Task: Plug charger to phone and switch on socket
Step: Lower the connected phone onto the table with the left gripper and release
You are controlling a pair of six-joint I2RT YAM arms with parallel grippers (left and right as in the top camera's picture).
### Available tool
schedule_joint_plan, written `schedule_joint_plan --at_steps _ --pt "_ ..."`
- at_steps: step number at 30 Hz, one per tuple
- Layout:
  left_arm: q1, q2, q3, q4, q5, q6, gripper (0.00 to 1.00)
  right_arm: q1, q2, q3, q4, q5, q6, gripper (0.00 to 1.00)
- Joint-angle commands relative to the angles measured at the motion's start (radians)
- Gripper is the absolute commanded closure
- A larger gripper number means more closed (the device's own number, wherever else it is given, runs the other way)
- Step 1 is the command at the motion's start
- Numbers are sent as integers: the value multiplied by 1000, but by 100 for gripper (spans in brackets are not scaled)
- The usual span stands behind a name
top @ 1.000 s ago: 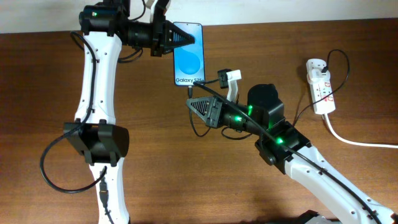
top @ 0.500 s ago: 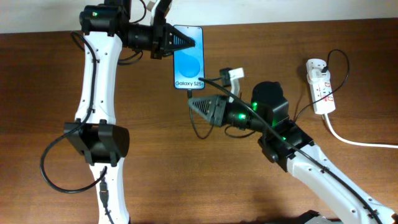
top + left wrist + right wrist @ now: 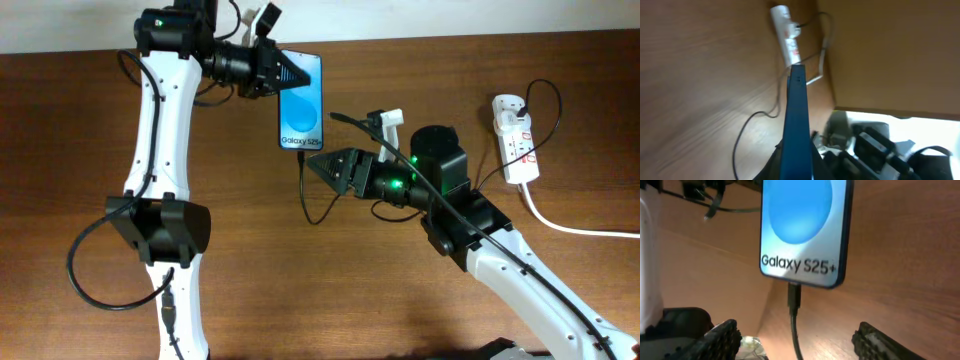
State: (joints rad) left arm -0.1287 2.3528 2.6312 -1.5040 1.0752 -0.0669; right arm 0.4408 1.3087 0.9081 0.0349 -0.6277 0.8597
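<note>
I will next lower my left gripper, turn the phone flat onto the bare tabletop below and release it, as the charger's connector [image 3: 794, 296] is already in the phone's port.
The phone [image 3: 302, 103] with its blue screen is held off the table at the back, my left gripper [image 3: 288, 72] shut on its upper end. In the left wrist view the phone [image 3: 795, 115] shows edge-on between the jaws. The charger's connector [image 3: 794, 296] sits in the phone's bottom port, and its thin black cable [image 3: 304, 195] hangs down in a loop. My right gripper [image 3: 318, 166] is just below the phone, open, its fingers [image 3: 722, 340] wide on either side of the cable without touching it. The white socket [image 3: 515, 138] lies at the far right with a black plug in it.
A thick white cord [image 3: 570, 226] runs from the socket to the right edge. The left arm's base [image 3: 157, 228] stands at the left, and the right arm's body [image 3: 450, 210] crosses the table's middle. The socket [image 3: 786, 37] also shows in the left wrist view.
My right gripper has opened, let go of the charger connector and drawn back to the right. The connector stays in the phone. The left gripper has shifted the phone slightly.
</note>
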Motion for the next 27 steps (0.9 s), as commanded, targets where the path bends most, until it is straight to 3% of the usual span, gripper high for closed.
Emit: schedule_joint_plan --at_steps 1,8,18,27 --pt "-3 3 14 0 -55 27 100 -5 0 14 -45 39 -40 22" --pt "-19 5 -85 15 -157 64 100 -5 0 14 -166 115 -94 21" --pt "-19 5 -409 297 -201 9 100 -5 0 14 -320 196 -101 20" --pt "-19 5 -570 412 -495 -109 100 -5 0 14 -361 214 -104 19"
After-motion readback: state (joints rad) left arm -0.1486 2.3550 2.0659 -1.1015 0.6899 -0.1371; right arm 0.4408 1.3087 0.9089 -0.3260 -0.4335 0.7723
